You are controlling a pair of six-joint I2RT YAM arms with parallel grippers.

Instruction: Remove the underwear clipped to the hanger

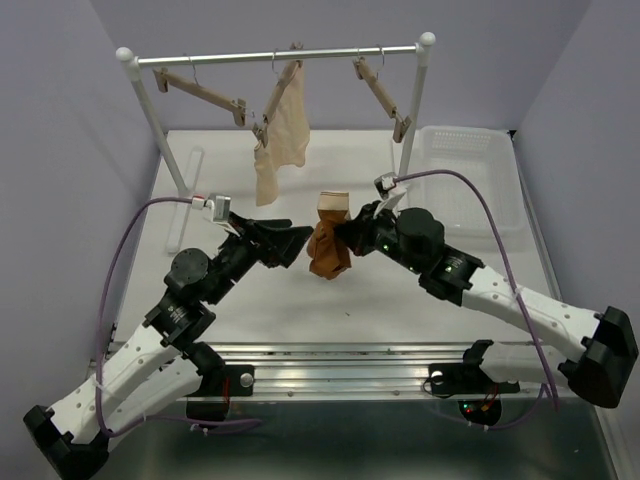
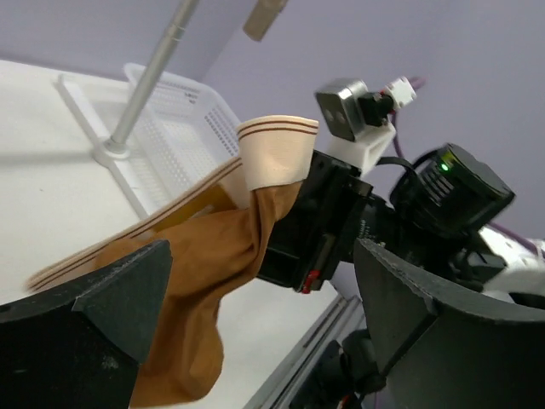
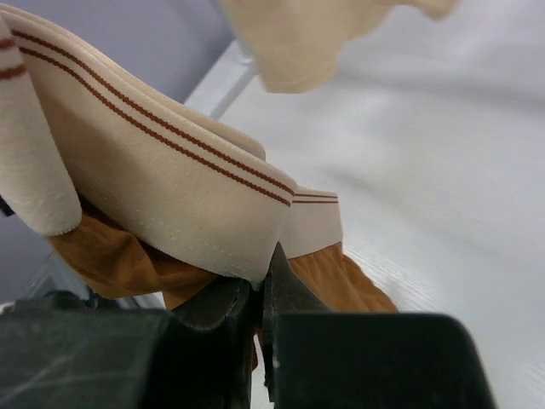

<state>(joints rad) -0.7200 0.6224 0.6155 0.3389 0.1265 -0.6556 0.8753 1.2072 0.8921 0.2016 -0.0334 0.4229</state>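
Note:
The empty plastic basket (image 1: 468, 180) is outward of my right gripper, to its right in the top view. I will carry the underwear outward over the basket and let go.
The rust-brown underwear (image 1: 328, 245) with its cream striped waistband (image 3: 153, 170) hangs above the table middle, clipped to no hanger. My right gripper (image 1: 352, 234) is shut on it; in the right wrist view the jaws (image 3: 266, 264) pinch the fabric just under the waistband. My left gripper (image 1: 295, 243) stands open just left of the cloth, and its wrist view shows the underwear (image 2: 204, 256) between the spread fingers (image 2: 128, 298) without being gripped. Two bare wooden hangers (image 1: 200, 92) (image 1: 380, 95) hang on the rail; which one is the task's hanger I cannot tell.
A rack rail (image 1: 280, 55) on two white posts spans the back. Its middle hanger holds pale cream underwear (image 1: 285, 130). A clear plastic basket (image 1: 470, 170) sits at the right rear. A metal rail (image 1: 340, 355) runs along the table's near edge.

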